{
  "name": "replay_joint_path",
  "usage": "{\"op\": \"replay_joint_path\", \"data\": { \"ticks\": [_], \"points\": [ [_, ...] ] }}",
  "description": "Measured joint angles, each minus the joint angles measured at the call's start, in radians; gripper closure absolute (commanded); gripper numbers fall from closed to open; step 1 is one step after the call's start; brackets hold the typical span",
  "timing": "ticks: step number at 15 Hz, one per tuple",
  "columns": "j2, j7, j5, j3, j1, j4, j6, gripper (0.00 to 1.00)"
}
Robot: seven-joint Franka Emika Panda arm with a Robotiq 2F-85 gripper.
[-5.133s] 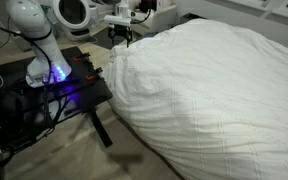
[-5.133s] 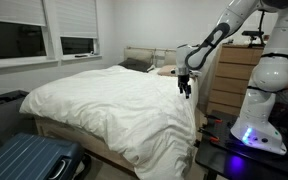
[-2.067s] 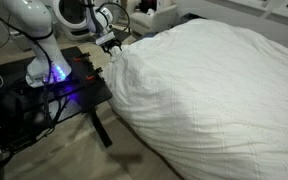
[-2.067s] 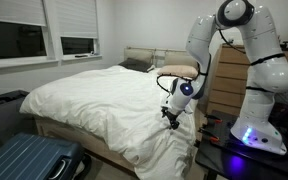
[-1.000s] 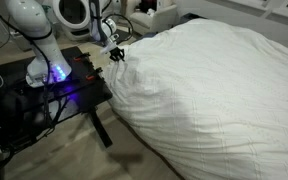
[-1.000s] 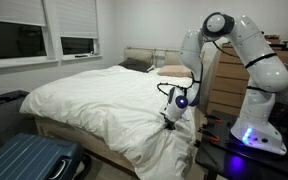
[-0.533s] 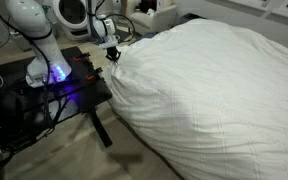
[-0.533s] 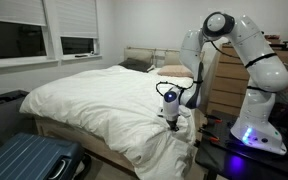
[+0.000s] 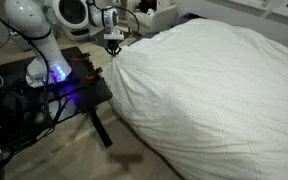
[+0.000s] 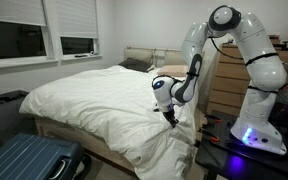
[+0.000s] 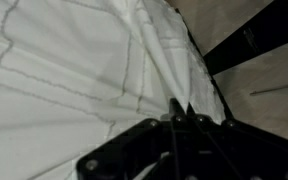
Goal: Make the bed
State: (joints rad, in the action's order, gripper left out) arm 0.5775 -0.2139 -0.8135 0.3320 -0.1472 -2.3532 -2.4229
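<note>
I should next lift my gripper up and back toward the floor gap beside the bed, so the bunched fold of the duvet is drawn straight, and then let go of the fold.
The bed (image 9: 219, 95) fills most of both exterior views, covered by a puffy white duvet (image 10: 104, 100). My gripper (image 9: 114, 45) is at the duvet's side edge near the robot base, shut on a pinched fold of the white fabric. In an exterior view the gripper (image 10: 170, 116) hangs just above the bed's side, with cloth drawn up to it. In the wrist view the duvet (image 11: 74, 60) spreads out with a bunched ridge running into the closed fingertips of the gripper (image 11: 181, 108).
A black metal-legged table (image 9: 69, 90) with blue-glowing electronics stands right beside the bed. A blue suitcase (image 10: 29, 160) lies at the foot. A wooden dresser (image 10: 229, 80) stands behind the arm, and a pillow (image 10: 174, 71) lies by the headboard.
The jaws have closed on the duvet's edge. The gripper has moved down and shifted toward the head of the bed, pulling the fabric with it.
</note>
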Motion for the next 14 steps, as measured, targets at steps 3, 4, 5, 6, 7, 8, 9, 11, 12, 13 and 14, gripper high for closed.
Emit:
{"op": "replay_joint_path", "data": {
  "ticks": [3,4,5,6,7,8,9,11,12,13,14],
  "points": [
    [-0.060,-0.191,0.180,-0.009,0.016,-0.002,0.036,0.99],
    [-0.081,-0.239,0.222,-0.013,0.023,-0.005,0.046,0.99],
    [-0.102,-0.279,0.256,-0.018,0.030,-0.011,0.054,0.99],
    [-0.124,-0.312,0.285,-0.022,0.038,-0.019,0.058,0.99],
    [-0.148,-0.339,0.308,-0.026,0.045,-0.030,0.059,0.99],
    [-0.171,-0.362,0.328,-0.031,0.053,-0.041,0.060,0.99],
    [-0.195,-0.383,0.345,-0.035,0.060,-0.054,0.060,0.99],
    [-0.242,-0.417,0.375,-0.043,0.074,-0.078,0.060,0.99],
    [-0.264,-0.432,0.385,-0.046,0.079,-0.089,0.060,0.99],
    [-0.287,-0.442,0.394,-0.047,0.084,-0.100,0.060,0.99],
    [-0.308,-0.453,0.402,-0.051,0.091,-0.110,0.060,0.99]
  ]
}}
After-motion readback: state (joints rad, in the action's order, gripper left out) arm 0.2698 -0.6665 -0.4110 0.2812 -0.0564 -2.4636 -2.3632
